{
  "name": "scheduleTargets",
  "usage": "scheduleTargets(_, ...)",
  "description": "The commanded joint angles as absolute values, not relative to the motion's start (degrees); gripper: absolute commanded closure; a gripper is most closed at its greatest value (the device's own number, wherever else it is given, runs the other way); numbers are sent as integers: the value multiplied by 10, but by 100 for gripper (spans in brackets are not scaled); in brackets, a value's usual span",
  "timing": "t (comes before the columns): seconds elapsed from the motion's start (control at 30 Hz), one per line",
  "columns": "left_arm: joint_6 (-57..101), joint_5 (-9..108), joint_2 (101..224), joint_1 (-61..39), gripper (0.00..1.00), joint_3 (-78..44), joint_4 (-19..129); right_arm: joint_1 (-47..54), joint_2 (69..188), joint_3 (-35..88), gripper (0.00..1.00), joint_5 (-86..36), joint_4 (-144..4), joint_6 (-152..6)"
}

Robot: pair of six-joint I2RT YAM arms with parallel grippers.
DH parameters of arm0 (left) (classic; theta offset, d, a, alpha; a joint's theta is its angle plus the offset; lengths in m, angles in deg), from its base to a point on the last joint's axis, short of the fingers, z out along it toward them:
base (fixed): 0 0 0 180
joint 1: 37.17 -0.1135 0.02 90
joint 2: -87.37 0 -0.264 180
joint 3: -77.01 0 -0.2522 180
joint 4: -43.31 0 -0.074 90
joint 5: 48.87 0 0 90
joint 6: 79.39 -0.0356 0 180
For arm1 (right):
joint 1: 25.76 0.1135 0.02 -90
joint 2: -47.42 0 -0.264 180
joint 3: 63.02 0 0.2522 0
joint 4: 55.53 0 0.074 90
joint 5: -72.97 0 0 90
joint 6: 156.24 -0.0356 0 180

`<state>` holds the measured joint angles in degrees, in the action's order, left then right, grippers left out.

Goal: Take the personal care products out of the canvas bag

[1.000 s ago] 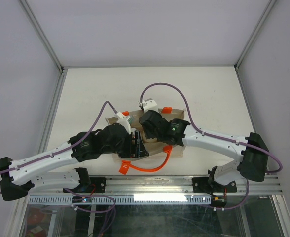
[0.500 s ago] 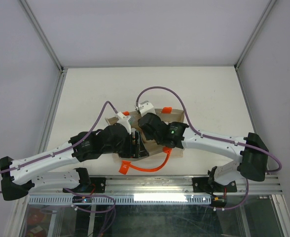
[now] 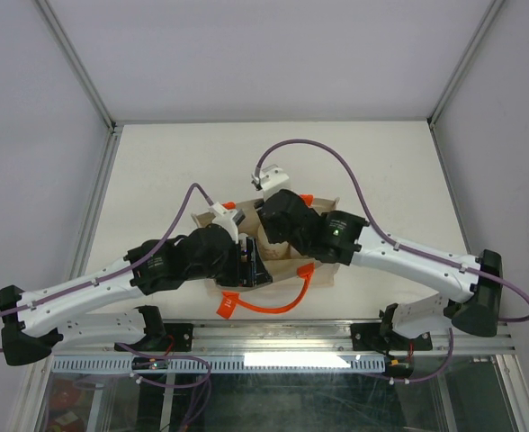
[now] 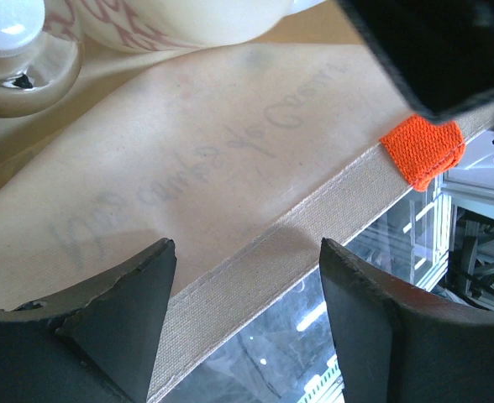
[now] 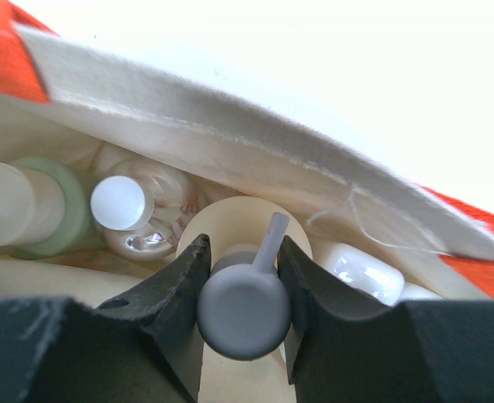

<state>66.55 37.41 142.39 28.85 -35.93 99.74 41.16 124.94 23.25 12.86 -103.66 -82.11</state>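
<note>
Bare tabletop lies outward of my right gripper and to its right in the top view, so next I raise the cream bottle (image 5: 230, 220), carry it there, lower and release.
The canvas bag (image 3: 326, 274) lies near the table's front edge under both wrists, its orange handle (image 3: 269, 306) trailing forward. My right gripper (image 5: 243, 256) reaches into the bag's mouth and is shut on the grey pump head (image 5: 244, 312) of the cream bottle (image 5: 230, 220). Beside it lie a shiny bottle with a white cap (image 5: 123, 203), a pale round-capped bottle (image 5: 28, 210) and a white bottle (image 5: 360, 269). My left gripper (image 4: 243, 252) is open, with the bag's hemmed rim (image 4: 297, 243) between its fingers. The cream bottle's pink print (image 4: 138, 25) shows above.
An orange tab (image 4: 423, 151) sits on the bag's rim by the left gripper. The bag's side wall (image 5: 230, 134) stands beside the bottles. The table's metal front rail (image 3: 273, 340) is just below the bag. Purple cables loop over both wrists.
The right arm's forearm and elbow have swung out to the right and its wrist has risen. The left arm and the bag have stayed put.
</note>
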Motion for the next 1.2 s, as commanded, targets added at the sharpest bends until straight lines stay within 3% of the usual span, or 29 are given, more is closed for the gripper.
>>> scheduleTargets(0.0,647,347,1422,291,30,-338,1031,416,1211,327,100,154,-1022,-843)
scheduleTargets(0.6,651,338,1428,291,29,-335,1031,416,1224,584,100,203,-1205,-883)
scheduleTargets(0.93,647,338,1425,291,28,-329,1031,415,1242,721,100,319,-1297,-843)
scheduleTargets(1.17,640,341,1431,291,27,-317,1031,395,1240,761,100,404,-1267,-741)
